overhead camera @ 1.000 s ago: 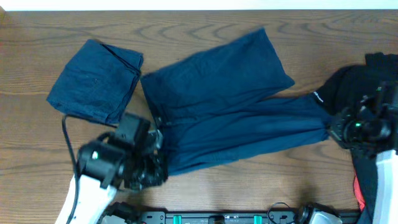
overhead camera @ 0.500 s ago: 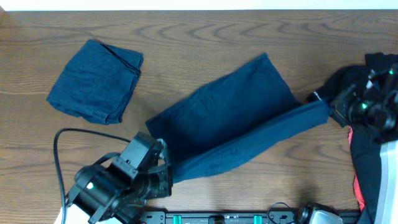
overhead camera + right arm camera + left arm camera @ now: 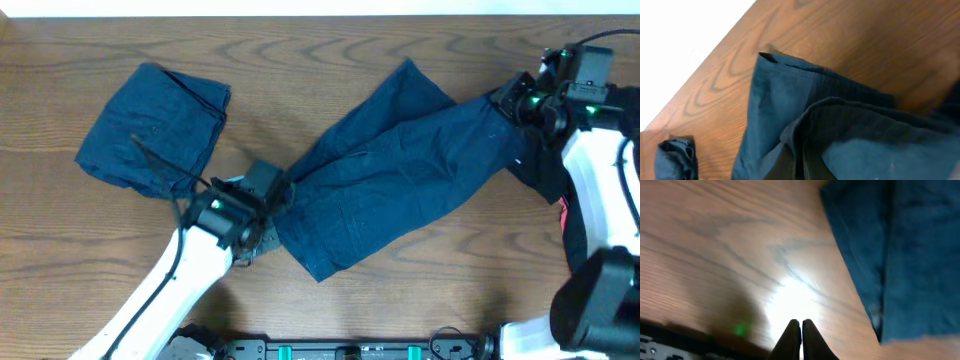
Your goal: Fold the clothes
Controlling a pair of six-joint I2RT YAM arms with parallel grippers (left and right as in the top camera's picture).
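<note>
My right gripper shifts left in the overhead view next, toward the lower leg's far end [image 3: 415,88], and releases the shorts, because that end of the leg still lies uncovered.
One pair of dark blue shorts [image 3: 152,128] lies folded at the back left. A second pair [image 3: 400,175] stretches diagonally across the middle, one leg doubled over the other. My right gripper [image 3: 497,100] is at its upper right end, shut on a fold of the blue cloth [image 3: 855,135], which bunches round the right gripper [image 3: 800,159]. My left gripper [image 3: 283,190] sits at the shorts' left edge. In the left wrist view the left gripper [image 3: 801,326] is shut over bare wood with nothing seen between its fingers, and the shorts [image 3: 910,255] lie to the right.
A black garment [image 3: 600,105] with something red [image 3: 565,215] under it lies at the right edge, beneath my right arm. The table's far edge [image 3: 320,14] runs along the top. A black rail [image 3: 350,350] lines the front.
My right gripper carried the leg end back and to the left, laying it over the other leg. My left arm swung from the front edge up toward the middle.
</note>
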